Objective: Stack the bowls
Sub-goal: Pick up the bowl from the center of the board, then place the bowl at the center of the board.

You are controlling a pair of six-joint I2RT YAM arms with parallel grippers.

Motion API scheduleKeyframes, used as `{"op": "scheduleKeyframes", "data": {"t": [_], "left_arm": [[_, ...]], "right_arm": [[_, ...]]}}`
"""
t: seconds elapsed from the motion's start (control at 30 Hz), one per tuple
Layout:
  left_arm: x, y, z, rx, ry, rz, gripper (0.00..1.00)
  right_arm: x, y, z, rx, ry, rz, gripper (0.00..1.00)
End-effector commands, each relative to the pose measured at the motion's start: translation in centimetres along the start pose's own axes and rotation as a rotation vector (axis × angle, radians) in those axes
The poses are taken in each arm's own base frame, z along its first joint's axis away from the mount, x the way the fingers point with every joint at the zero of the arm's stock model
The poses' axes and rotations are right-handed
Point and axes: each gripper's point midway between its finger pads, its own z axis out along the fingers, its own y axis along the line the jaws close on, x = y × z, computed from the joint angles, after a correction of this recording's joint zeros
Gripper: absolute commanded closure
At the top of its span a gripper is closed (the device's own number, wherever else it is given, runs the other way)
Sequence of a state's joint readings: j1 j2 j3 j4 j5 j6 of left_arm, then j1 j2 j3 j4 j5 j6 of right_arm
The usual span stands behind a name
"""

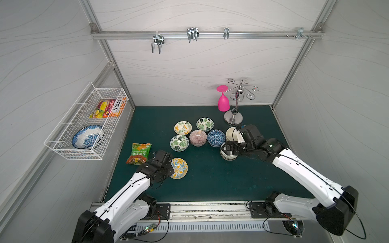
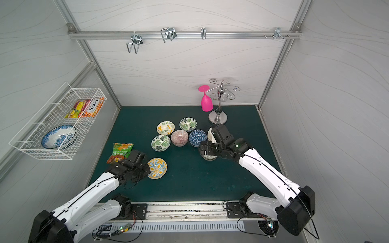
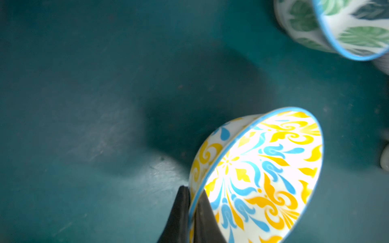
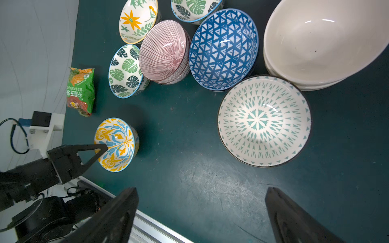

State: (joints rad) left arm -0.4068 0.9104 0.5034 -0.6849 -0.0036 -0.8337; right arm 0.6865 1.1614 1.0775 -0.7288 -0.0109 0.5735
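My left gripper swings outward to the bare tabletop beside the green lattice bowl next and releases the floral bowl's rim there, because that spot stands empty.
My left gripper (image 3: 193,191) is shut on the rim of the yellow-and-blue floral bowl (image 1: 179,168), one finger inside and one outside. That bowl (image 4: 115,145) is held in the air at the front left and looks slightly tipped. My right gripper (image 4: 203,191) hangs open and empty just over the green lattice bowl (image 4: 264,121), which it mostly hides in both top views. Behind that are stacked cream bowls (image 4: 315,42), a blue-patterned bowl (image 1: 216,137), pink-striped bowls (image 1: 197,137), two green-leaf bowls (image 1: 179,143) (image 1: 204,124) and a yellow-flower bowl (image 1: 182,127).
A green snack bag (image 1: 139,153) lies beside my left gripper. A metal glass rack (image 1: 234,117) with a pink glass (image 1: 223,101) stands at the back right. A wire basket (image 1: 69,147) on the left wall holds a blue-and-white bowl (image 1: 87,136) and snack packets.
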Motion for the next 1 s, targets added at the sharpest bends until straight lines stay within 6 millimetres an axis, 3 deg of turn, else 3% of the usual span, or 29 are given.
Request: {"op": "scheduleKeyframes", "data": {"t": [0.0, 0.2, 0.47, 0.77, 0.97], "left_arm": [[0.5, -1.5, 0.1, 0.078, 0.030, 0.033, 0.98], [1.0, -5.1, 0.0, 0.216, 0.074, 0.102, 1.00], [1.1, -12.2, -0.6, 0.256, 0.099, 0.253, 1.00], [-1.3, -19.2, 1.7, 0.287, 0.129, 0.257, 1.00], [-1.4, -21.6, 3.5, 0.308, 0.169, 0.226, 1.00]], "right_arm": [[-0.2, -2.0, -0.8, 0.081, -0.034, 0.046, 0.01], [0.2, -4.3, -0.3, 0.084, -0.013, 0.134, 0.01], [1.3, -6.2, 0.0, 0.059, 0.006, 0.207, 0.01], [1.5, -7.0, -0.5, 0.075, 0.004, 0.208, 0.01], [1.1, -7.3, -1.1, 0.092, -0.004, 0.202, 0.01]]}}
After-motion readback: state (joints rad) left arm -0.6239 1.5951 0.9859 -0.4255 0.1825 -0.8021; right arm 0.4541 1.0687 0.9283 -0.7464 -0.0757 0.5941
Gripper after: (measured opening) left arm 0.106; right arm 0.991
